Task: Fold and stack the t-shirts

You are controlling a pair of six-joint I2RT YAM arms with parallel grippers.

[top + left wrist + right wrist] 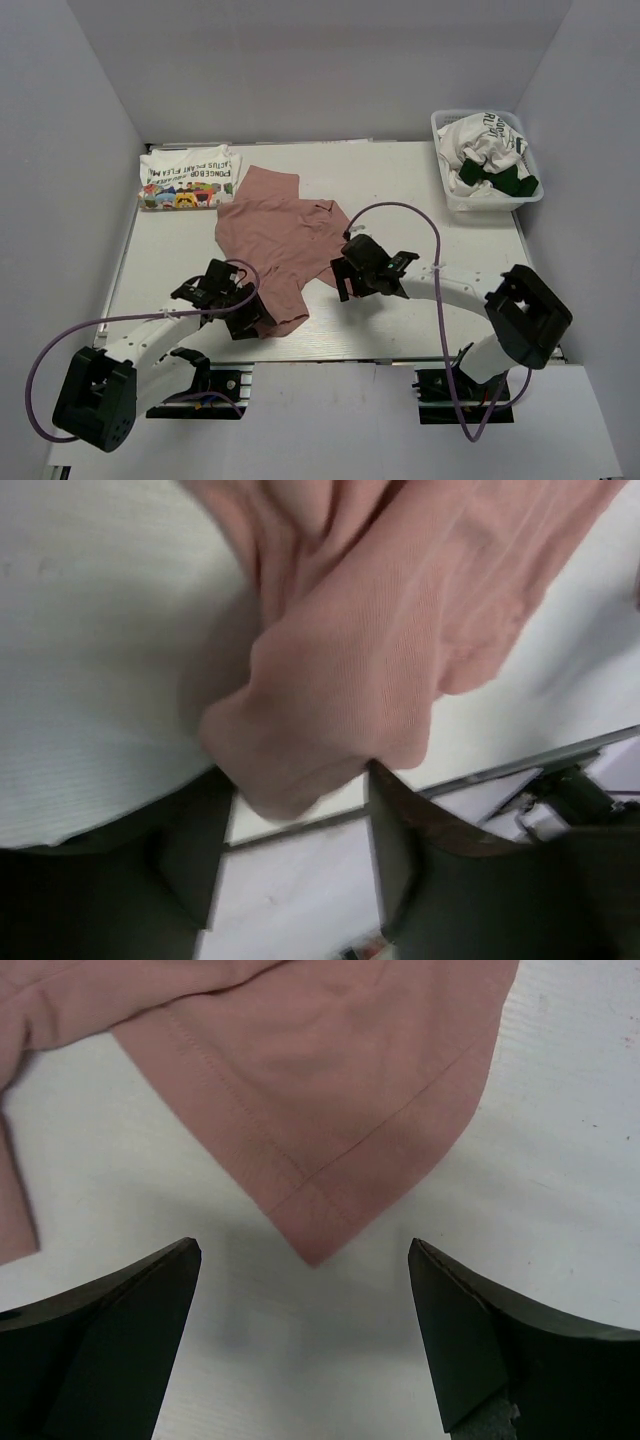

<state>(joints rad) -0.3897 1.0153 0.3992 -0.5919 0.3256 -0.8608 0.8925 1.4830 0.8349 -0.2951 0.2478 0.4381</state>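
Note:
I should move my right gripper down around the t-shirt's hemmed pink corner [314,1234] next and close on it, since it already points into the gap between the open fingers.
A dusty-pink t-shirt [283,238] lies crumpled in the middle of the table. My left gripper [246,318] is at its near hem. In the left wrist view a rounded bunch of that pink cloth [330,680] sits between the tips of the left gripper [297,770], whose jaws stand apart around it. My right gripper [346,274] is at the shirt's right side. The right wrist view shows the right gripper [303,1248] wide open over the table, with a hemmed pink corner [330,1160] pointing into the gap. A folded white t-shirt with a colourful print [187,180] lies back left.
A white lattice basket [447,190] at the back right holds white tees with green lettering [480,140] and a dark green one [510,182]. The table's near edge [500,770] runs just past the pink hem. Grey walls enclose the table.

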